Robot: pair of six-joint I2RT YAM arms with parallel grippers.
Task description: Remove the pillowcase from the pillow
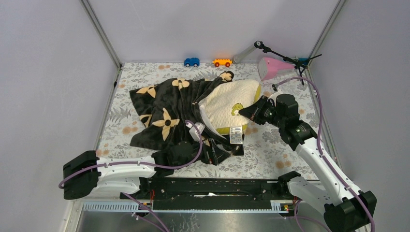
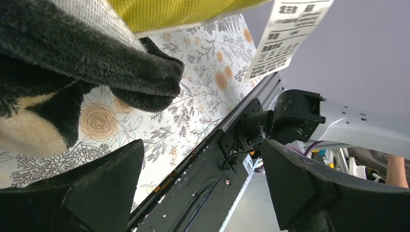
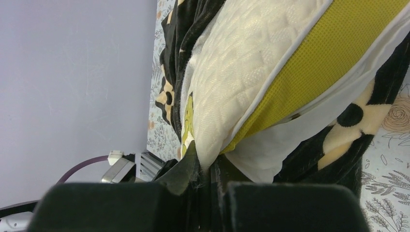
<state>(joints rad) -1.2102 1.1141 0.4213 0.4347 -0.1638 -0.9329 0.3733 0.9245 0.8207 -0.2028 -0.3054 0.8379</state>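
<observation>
Next, as the pillowcase's dark hem is still beyond my open fingers, my left gripper moves outward onto its near open edge beside the yellow-green band (image 3: pixel 309 72).
The cream pillow (image 1: pixel 232 107) lies mid-table, its right half bare, with a white label tag (image 1: pixel 236 135) at its near edge. The black flowered pillowcase (image 1: pixel 167 113) covers its left part and spreads leftward. My right gripper (image 1: pixel 244 112) is shut on the pillow's right edge; the right wrist view shows the quilted cover (image 3: pixel 232 82) and yellow-green band (image 3: pixel 309 72) pinched between the jaws. My left gripper (image 1: pixel 215 151) is open and empty, low at the pillowcase's near hem (image 2: pixel 140 72); the tag (image 2: pixel 285 36) hangs above it.
The floor is a grey-and-orange floral sheet (image 1: pixel 270 150). At the back stand a blue toy car (image 1: pixel 191 62), an orange toy car (image 1: pixel 222 62), a pink object (image 1: pixel 270 67) and a black stand (image 1: pixel 280 53). A black rail (image 1: pixel 212 186) runs along the near edge.
</observation>
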